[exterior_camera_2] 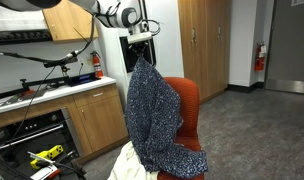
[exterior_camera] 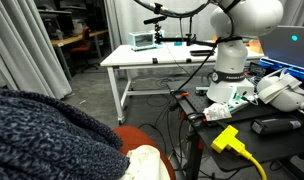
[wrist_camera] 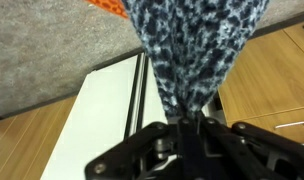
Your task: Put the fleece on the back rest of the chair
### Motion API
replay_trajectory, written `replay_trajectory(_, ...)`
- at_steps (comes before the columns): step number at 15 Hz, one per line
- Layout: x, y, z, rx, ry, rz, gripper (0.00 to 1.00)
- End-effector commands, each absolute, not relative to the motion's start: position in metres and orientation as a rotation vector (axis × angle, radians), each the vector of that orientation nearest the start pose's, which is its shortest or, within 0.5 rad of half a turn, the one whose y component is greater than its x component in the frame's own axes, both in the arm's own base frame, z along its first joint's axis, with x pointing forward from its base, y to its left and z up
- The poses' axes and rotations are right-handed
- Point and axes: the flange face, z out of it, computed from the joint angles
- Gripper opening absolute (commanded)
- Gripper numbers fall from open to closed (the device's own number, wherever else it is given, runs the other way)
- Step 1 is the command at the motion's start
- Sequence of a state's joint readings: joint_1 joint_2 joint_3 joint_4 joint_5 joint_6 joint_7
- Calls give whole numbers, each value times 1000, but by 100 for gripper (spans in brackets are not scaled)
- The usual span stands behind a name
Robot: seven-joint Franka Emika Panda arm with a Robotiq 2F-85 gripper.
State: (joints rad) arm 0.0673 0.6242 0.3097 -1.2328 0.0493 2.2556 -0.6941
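Observation:
The fleece is draping down the front of the chair. I will next bring my gripper up with a turn over the back rest's top edge (exterior_camera_2: 179, 80) to release the bunched fold.
The fleece (exterior_camera_2: 154, 115), mottled navy and grey, hangs from my gripper (exterior_camera_2: 141, 58) and drapes down over the front of the rust-orange chair (exterior_camera_2: 190, 112). The back rest (exterior_camera_2: 186, 92) shows behind the cloth, partly covered. In the wrist view my gripper (wrist_camera: 184, 122) is shut on a bunched fold of the fleece (wrist_camera: 192, 45), with a sliver of orange chair fabric (wrist_camera: 110, 6) at the top. In an exterior view the fleece (exterior_camera: 47, 135) fills the lower left, with a bit of the orange chair (exterior_camera: 142, 137) beside it.
A cream-white cloth (exterior_camera_2: 127, 165) lies on the chair's seat, also seen in an exterior view (exterior_camera: 147, 160). Wooden cabinets (exterior_camera_2: 97, 115) and a counter stand beside the chair. A white table (exterior_camera: 157, 55), the robot base (exterior_camera: 230, 70) and a yellow plug (exterior_camera: 227, 138) show too.

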Motion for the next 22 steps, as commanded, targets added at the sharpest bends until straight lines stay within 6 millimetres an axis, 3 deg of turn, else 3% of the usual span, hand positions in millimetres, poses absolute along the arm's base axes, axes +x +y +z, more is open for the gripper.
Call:
replay_trajectory(1,742,249,517,-2548,-1435,-857,1)
replay_trajectory(9,733,288,613,-2449,-1558,-1231,1)
replay_trajectory(13,725,322,632,-2402,-1547,-1438,1)
replay_trajectory(15,731,335,619,-2368,-1517,-1544,1)
replay_trajectory(17,743,336,594,-2329,-1520,-1644,1)
replay_trajectory(20,772,313,538,-2306,-1517,-1757,1)
replay_trajectory(22,788,298,495,-2323,-1519,-1743,1)
